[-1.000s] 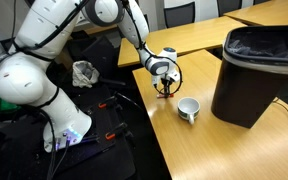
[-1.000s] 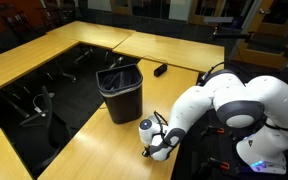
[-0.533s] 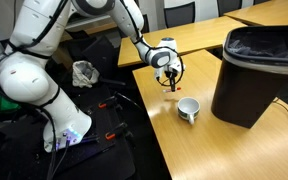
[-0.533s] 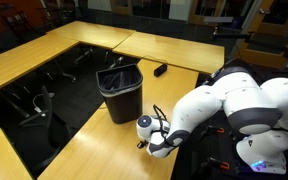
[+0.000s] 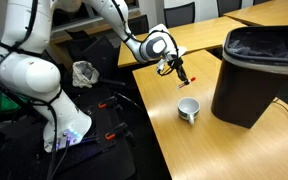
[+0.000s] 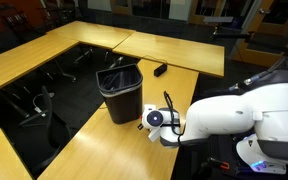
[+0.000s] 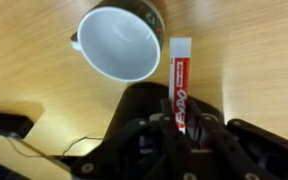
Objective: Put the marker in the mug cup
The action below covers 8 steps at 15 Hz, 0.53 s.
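My gripper will next tilt the marker, then lower it white end down into the open mug (image 7: 120, 42).
My gripper (image 5: 181, 72) is shut on the red marker (image 7: 179, 78), which sticks out from between the fingers (image 7: 177, 118) with its white end forward. The gripper is raised above the wooden table, up and to the side of the white mug cup (image 5: 188, 108). In the wrist view the mug (image 7: 120, 42) sits just left of the marker tip, open side up and empty. In an exterior view the gripper (image 6: 144, 121) hangs beside the black bin, and the mug is hidden behind the arm.
A big black trash bin (image 5: 252, 72) stands on the table right next to the mug; it also shows in an exterior view (image 6: 121, 90). A small black object (image 6: 160, 70) lies farther back. The table edge (image 5: 156, 130) drops to a floor with red-handled tools (image 5: 112, 102).
The gripper has lifted off the table with the marker and moved up and toward the bin, tilting; the mug has not moved.
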### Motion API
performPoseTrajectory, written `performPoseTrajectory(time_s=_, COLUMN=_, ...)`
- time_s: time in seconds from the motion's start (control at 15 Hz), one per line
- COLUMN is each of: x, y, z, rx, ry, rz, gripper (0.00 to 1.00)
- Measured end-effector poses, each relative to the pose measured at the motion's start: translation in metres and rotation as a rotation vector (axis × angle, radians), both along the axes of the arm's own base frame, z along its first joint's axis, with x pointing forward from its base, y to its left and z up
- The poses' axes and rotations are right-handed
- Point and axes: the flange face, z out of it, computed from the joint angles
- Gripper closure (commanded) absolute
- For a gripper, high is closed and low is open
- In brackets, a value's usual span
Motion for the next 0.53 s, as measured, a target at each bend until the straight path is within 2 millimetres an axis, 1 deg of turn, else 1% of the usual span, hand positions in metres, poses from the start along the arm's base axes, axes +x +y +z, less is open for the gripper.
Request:
performPoseTrajectory(time_s=0.13, x=0.000, y=0.004, z=0.012, rx=-0.082, ry=-0.048, rz=-0.021, gripper=0.95)
performPoseTrajectory(time_s=0.27, x=0.000, y=0.013, z=0.015, rx=-0.162, ry=-0.085, rz=-0.041, gripper=0.95)
performPoseTrajectory(time_s=0.4, x=-0.004, y=0.019, z=0.007, rx=-0.240, ry=-0.103, rz=-0.075, gripper=0.95)
performPoseTrajectory(time_s=0.53, x=-0.009, y=0.020, z=-0.005, rx=-0.314, ry=-0.116, rz=-0.116, gripper=0.95)
